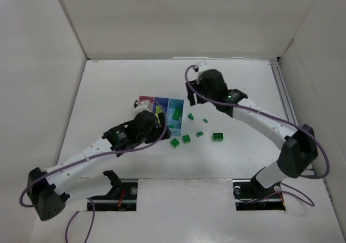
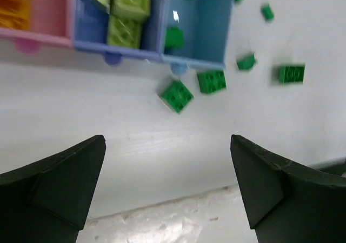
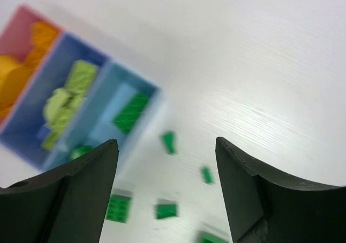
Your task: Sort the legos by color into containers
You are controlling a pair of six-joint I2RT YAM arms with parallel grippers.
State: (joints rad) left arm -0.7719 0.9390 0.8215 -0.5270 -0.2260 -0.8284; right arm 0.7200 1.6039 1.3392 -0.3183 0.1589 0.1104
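The left gripper moves down and to its right in the top view next, around the nearest loose dark green lego.
The three joined bins stand mid-table: pink [image 1: 145,99], purple-blue [image 1: 160,107] and light blue [image 1: 175,112]. In the left wrist view the pink bin [image 2: 51,16] holds orange-yellow bricks [image 2: 12,12], the purple-blue bin [image 2: 116,51] lime bricks [image 2: 130,0], and the light blue bin [image 2: 208,21] dark green ones [image 2: 174,36]. Several dark green legos [image 1: 186,139] lie loose on the table right of the bins [image 2: 177,96] [image 3: 169,141]. My left gripper [image 1: 157,125] [image 2: 166,140] is open and empty, above the table just in front of the bins. My right gripper [image 1: 191,98] [image 3: 166,142] is open and empty, raised beside the light blue bin.
A larger dark green brick [image 1: 218,137] lies farthest right of the loose ones. White walls enclose the table at the back and sides. A rail [image 1: 284,100] runs along the right edge. The table's front seam [image 2: 178,202] shows under my left fingers.
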